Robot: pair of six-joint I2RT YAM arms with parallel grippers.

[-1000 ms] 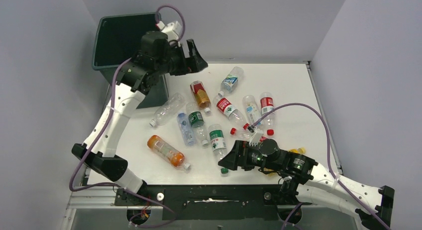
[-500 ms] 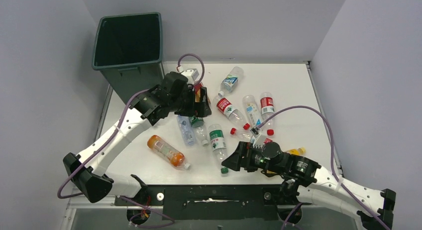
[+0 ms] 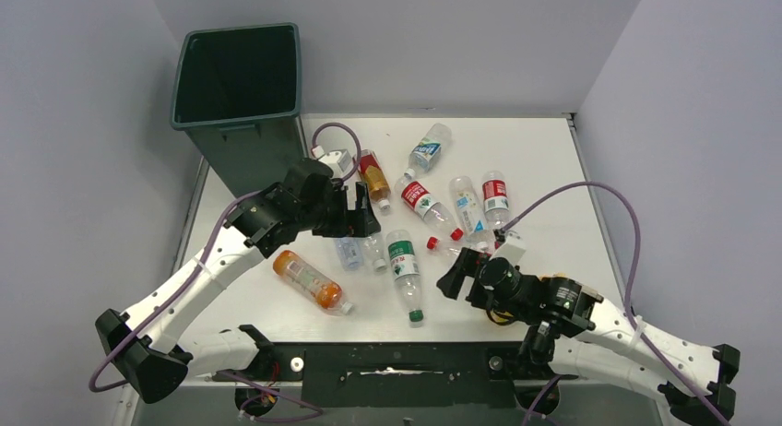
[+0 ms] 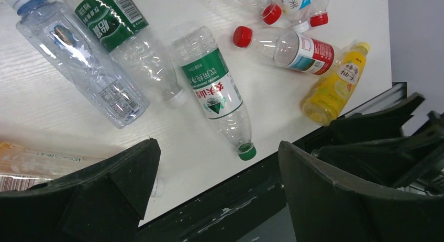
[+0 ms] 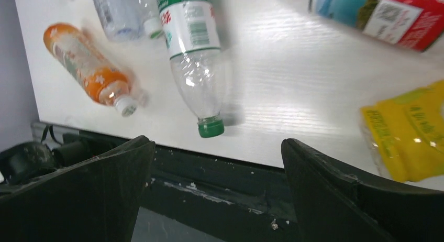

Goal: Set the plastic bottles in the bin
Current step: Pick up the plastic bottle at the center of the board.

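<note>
The far red-label bottle is outward of my right gripper's fingers and to their right in the top view, so I'll reach outward and down onto it next.
Several plastic bottles lie scattered mid-table. The dark green bin stands at the far left corner. My left gripper is open and empty, above a clear blue-capped bottle and a green-label bottle. My right gripper is open and empty, just right of the green-capped, green-label bottle, which also shows in the left wrist view and the right wrist view. An orange bottle lies near the front. A yellow bottle lies under my right arm.
Red-label bottles and a blue-label bottle lie toward the back right. An amber bottle lies by my left wrist. The table's black front rail shows between my right fingers. Grey walls close in on both sides.
My left arm swung from beside the bin down and toward me, over the bottle pile, jaws still open. My right gripper drew back to the right, away from the green-capped bottle.
</note>
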